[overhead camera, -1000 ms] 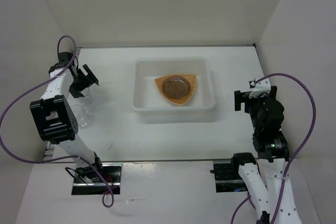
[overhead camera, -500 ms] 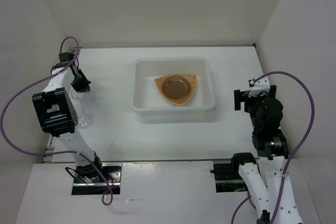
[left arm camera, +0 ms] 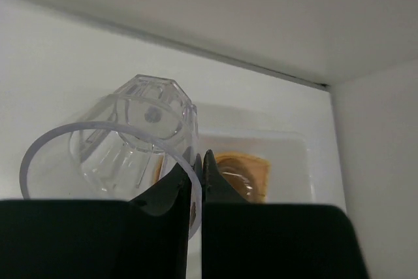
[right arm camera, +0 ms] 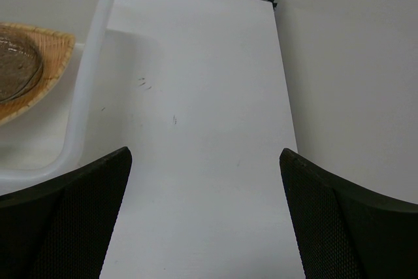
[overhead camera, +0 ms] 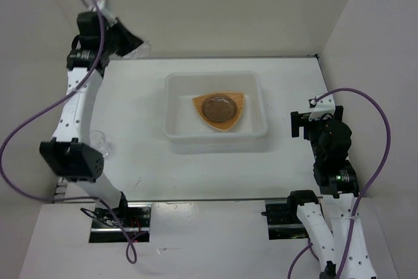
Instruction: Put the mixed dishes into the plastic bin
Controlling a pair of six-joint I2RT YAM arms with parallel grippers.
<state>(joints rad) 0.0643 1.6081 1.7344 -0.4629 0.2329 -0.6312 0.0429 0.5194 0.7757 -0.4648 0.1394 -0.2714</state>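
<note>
The bottom of the bin is bare beside the plate's pointed tip. My left gripper needs to go to the right in the top view and down there next.
My left gripper (overhead camera: 130, 38) is raised high over the table's back left corner, shut on the rim of a clear plastic cup (overhead camera: 142, 47). In the left wrist view the cup (left arm camera: 130, 138) hangs tilted, its rim wall pinched between my gripper (left arm camera: 198, 163) jaws. The white plastic bin (overhead camera: 175, 106) stands mid-table and holds the tan plate (overhead camera: 235, 117) with a round brown saucer (overhead camera: 219, 107) on it. A second clear cup (overhead camera: 102, 142) stands on the table at the left. My right gripper (overhead camera: 302, 124) stays open, right of the bin, with nothing between its fingers.
White walls close in the table at the back and on both sides. The right wrist view shows the bin's right wall (right arm camera: 85, 96), the plate's corner (right arm camera: 49, 53) and bare table with a few small marks (right arm camera: 174, 119).
My left gripper has shut on the cup's rim and lifted it from the table's left side up towards the back left corner. The right arm has not moved.
</note>
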